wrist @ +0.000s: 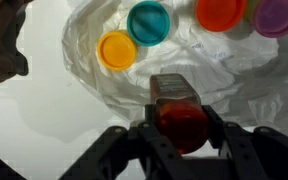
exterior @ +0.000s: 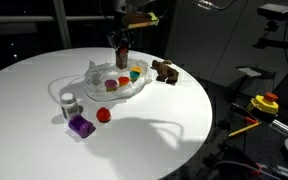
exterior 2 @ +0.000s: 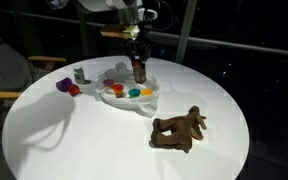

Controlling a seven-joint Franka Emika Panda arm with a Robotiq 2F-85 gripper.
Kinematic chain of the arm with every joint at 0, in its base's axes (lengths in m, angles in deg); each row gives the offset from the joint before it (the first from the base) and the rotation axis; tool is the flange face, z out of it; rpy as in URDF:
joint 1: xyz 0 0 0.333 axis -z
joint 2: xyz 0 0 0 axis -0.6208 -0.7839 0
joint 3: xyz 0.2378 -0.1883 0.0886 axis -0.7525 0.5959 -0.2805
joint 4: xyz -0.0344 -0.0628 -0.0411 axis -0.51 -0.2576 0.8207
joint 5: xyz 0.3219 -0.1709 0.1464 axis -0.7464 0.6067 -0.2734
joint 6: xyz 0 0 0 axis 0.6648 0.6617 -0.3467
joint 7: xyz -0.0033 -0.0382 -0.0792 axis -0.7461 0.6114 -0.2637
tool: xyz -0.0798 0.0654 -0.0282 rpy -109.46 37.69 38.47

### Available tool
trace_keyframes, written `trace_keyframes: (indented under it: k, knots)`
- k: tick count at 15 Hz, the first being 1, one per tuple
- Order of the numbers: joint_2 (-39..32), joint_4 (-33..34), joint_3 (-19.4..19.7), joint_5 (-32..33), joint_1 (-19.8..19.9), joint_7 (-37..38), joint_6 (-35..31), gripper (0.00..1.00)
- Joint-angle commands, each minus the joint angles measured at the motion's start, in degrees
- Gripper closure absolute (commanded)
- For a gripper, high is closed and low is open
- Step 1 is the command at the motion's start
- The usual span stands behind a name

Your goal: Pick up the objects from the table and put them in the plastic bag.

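Note:
The dark red-brown bottle still hangs above free space, so my gripper should lower it upright into the clear plastic bag beside the cups.
My gripper [wrist: 180, 130] is shut on a dark red-brown bottle [wrist: 176, 110] and holds it upright over the clear plastic bag [exterior: 134, 88], also seen in the other exterior view [exterior 2: 144, 98]. The bottle shows in both exterior views [exterior: 122, 54] [exterior 2: 138, 68]. Inside the bag lie small round cups: yellow [wrist: 117, 50], teal [wrist: 148, 21], orange-red [wrist: 220, 12] and purple [wrist: 277, 14]. On the table outside the bag are a red ball [exterior: 103, 115], a purple object [exterior: 80, 126] and a small white bottle [exterior: 69, 103].
A brown toy animal [exterior 2: 177, 129] lies on the round white table [exterior: 44, 150] near its edge; it also shows in an exterior view [exterior: 165, 71]. A chair [exterior 2: 4, 95] stands beside the table. Yellow and red equipment [exterior: 264, 102] sits off the table.

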Motion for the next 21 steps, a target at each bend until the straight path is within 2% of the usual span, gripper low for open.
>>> trace_keyframes:
  k: [1, 4, 7, 10, 11, 12, 13, 16, 17, 21]
  knots:
    - [-6.6, 4.9, 0.7, 0.1, -1.3, 2.0, 0.9, 0.76]
    - [-11.4, 7.9, 0.6, -1.4, -1.3, 3.4, -1.7, 0.76]
    - [-12.2, 10.7, 1.3, -1.5, -1.7, 5.2, -2.0, 0.76]
    - [-11.1, 10.7, 1.5, -1.5, -1.7, 5.7, -2.0, 0.76]
    - [-11.1, 10.9, 1.8, -1.3, -1.7, 5.7, -2.2, 0.73]
    - [-10.8, 10.7, 1.9, -1.1, -1.7, 5.6, -2.2, 0.26]
    - [-9.7, 10.0, 2.0, -1.1, -1.7, 5.5, -2.1, 0.26]
    - [-7.0, 8.7, 3.3, 0.1, -3.5, 7.0, -1.5, 0.05]
    - [-4.0, 6.8, 4.0, 0.6, -3.1, 6.4, -1.6, 0.00]
    - [2.9, 3.2, 3.5, 1.4, -5.4, 6.6, 1.0, 0.00]
